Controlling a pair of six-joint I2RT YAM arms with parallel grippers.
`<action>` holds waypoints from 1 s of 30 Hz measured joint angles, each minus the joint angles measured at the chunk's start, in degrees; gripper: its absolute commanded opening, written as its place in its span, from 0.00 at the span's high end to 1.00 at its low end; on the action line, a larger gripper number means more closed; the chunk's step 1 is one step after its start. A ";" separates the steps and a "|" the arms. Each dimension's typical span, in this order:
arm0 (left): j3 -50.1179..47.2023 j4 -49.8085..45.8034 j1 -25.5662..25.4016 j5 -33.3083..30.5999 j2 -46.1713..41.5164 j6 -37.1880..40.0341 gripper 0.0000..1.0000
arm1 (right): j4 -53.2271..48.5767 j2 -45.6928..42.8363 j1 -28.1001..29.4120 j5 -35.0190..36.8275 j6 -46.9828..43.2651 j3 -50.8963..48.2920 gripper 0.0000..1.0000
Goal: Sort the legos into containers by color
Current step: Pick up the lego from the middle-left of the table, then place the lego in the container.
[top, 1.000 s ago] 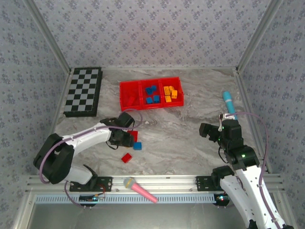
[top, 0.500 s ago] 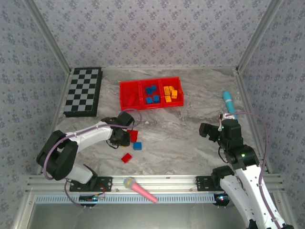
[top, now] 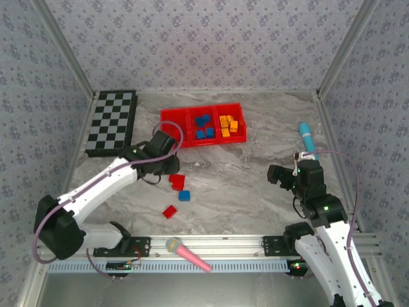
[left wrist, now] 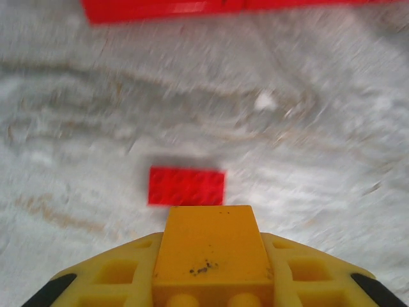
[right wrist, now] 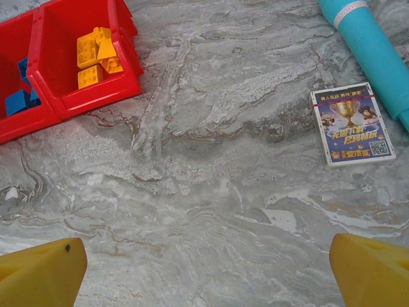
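My left gripper swings outward over the orange-yellow legos' section [top: 230,126], beyond the blue legos' section of the tray, and releases this matching lego there next.
My left gripper [top: 167,161] hangs just in front of the red tray [top: 192,144], shut on an orange-yellow lego [left wrist: 211,246] that sits between its yellow fingers [left wrist: 96,281]. Below it on the table lies a red lego [left wrist: 186,186], also seen from above [top: 176,181], with a blue lego [top: 184,196] and another red lego [top: 169,212] nearer the front. The tray's compartments hold red [top: 176,134], blue [top: 204,126] and orange-yellow legos [top: 229,125]. My right gripper [right wrist: 208,275] stands open over bare table at the right [top: 276,174].
A checkered board [top: 112,123] lies at the back left. A teal roll with a white band [top: 307,137] and a card box [right wrist: 351,123] lie at the right. A pink microphone [top: 186,253] rests on the front rail. The tray's right end [right wrist: 64,102] shows in the right wrist view.
My left gripper has closed and moved from the loose legos back toward the tray. The right arm has not moved.
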 measured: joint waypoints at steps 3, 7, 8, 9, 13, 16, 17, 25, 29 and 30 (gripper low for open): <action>9.49 1.14 0.00 0.13 8.70 0.72 0.76 | 0.00 -0.02 0.00 -0.02 -0.02 0.00 0.01; 22.53 3.87 -0.02 1.22 21.55 1.79 0.77 | -0.02 -0.24 0.00 0.00 0.00 0.00 0.01; 25.49 4.28 -0.04 1.68 24.28 1.97 0.77 | -0.04 -0.37 0.00 0.00 0.00 0.00 0.01; 29.22 4.59 -0.11 2.10 27.71 2.34 0.77 | -0.04 -0.52 0.00 0.00 0.00 0.00 0.01; 43.82 5.20 -0.61 3.37 39.87 3.23 0.76 | -0.04 -0.90 0.00 0.02 0.00 0.00 0.01; 53.79 5.62 -1.36 3.74 47.58 3.85 0.75 | -0.04 -0.87 0.07 0.04 0.00 0.00 0.01; 56.59 5.62 -1.60 3.76 49.57 3.89 0.75 | -0.04 -0.87 0.07 0.04 0.00 0.00 0.01; 78.66 4.98 -2.84 3.26 66.20 5.38 0.62 | -0.04 -0.87 0.17 0.07 0.00 0.00 0.01; 82.01 4.63 -2.89 1.60 69.85 5.46 0.47 | -0.07 -0.87 0.17 0.07 0.00 0.00 0.01; 82.09 4.59 -2.89 1.25 70.27 5.40 0.41 | -0.04 -0.87 0.17 0.07 0.00 0.00 0.01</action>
